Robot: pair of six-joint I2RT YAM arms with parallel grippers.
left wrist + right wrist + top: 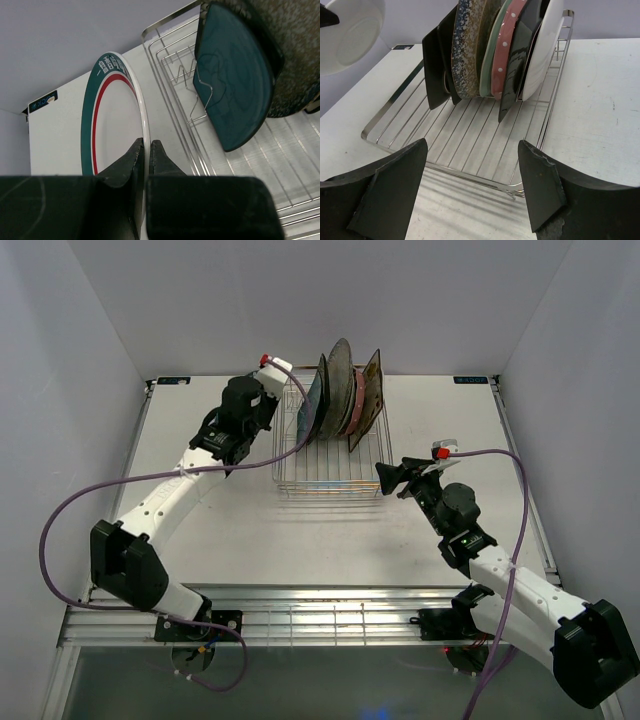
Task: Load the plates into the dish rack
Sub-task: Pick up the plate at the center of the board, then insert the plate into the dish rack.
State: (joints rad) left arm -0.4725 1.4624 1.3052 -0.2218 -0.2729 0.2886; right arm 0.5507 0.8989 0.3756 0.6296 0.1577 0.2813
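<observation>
The left gripper moves to the right in the top view next, then down to release the plate in the gap beside the teal plate, since that gap is empty.
The silver wire dish rack stands mid-table with several plates upright at its back. In the right wrist view these run from a dark plate through a grey speckled one, a mint green one, a pink dotted one and a black one to a pale one. My left gripper is shut on the rim of a white teal-rimmed plate, held on edge just left of the rack, beside the teal plate. My right gripper is open and holds nothing, at the rack's front right corner.
White walls close in the table on the left, back and right. The front half of the rack holds no plates. A purple cable loops off the left arm, and another off the right arm.
</observation>
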